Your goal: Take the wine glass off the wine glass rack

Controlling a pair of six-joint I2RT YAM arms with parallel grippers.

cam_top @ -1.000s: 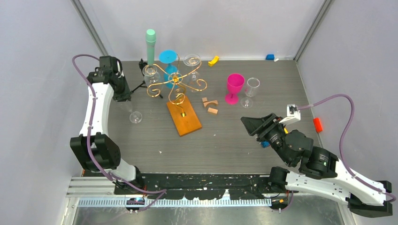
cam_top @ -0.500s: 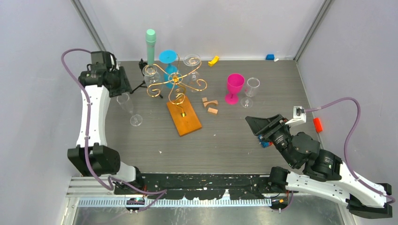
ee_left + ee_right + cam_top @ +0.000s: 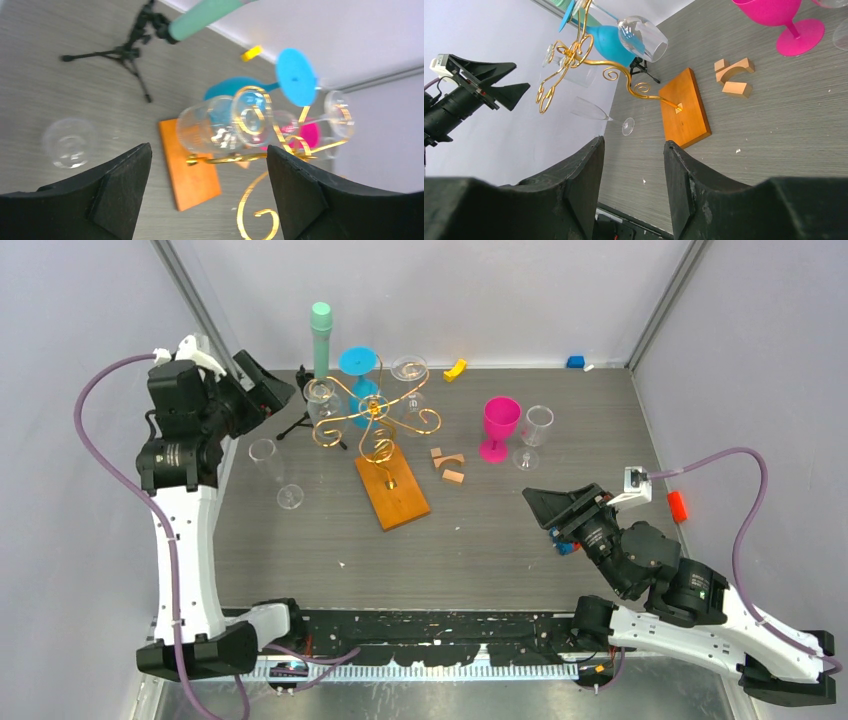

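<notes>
The clear wine glass's thin foot [image 3: 320, 390] [image 3: 251, 118] lies exposed above the rack's gold arm. I will move my left gripper onto it next, to the right in the top view.
The wine glass rack [image 3: 377, 418] is a gold wire stand on an orange wooden base [image 3: 393, 490]. Three glasses hang from it: a clear wine glass [image 3: 320, 393] on the left arm, a blue one [image 3: 364, 398] behind, and another clear one [image 3: 409, 369] at the back. A clear flute [image 3: 272, 468] stands alone on the table left of the rack. My left gripper [image 3: 274, 383] hovers open and empty, high at the back left; its wrist view looks at the clear wine glass [image 3: 212, 126]. My right gripper [image 3: 546, 506] hangs open and empty to the right of the rack.
A pink goblet [image 3: 498, 426] and a clear glass [image 3: 538, 426] stand at the right. Wooden blocks [image 3: 448, 464] lie by the base. A small black tripod [image 3: 303, 418] and a green cylinder [image 3: 321, 335] stand at the back left. A red piece [image 3: 677, 505] lies by the right wall.
My left gripper opened and let go of the flute, which now stands on the table, then rose up and back to the left. The right arm shifted slightly right, then held still.
</notes>
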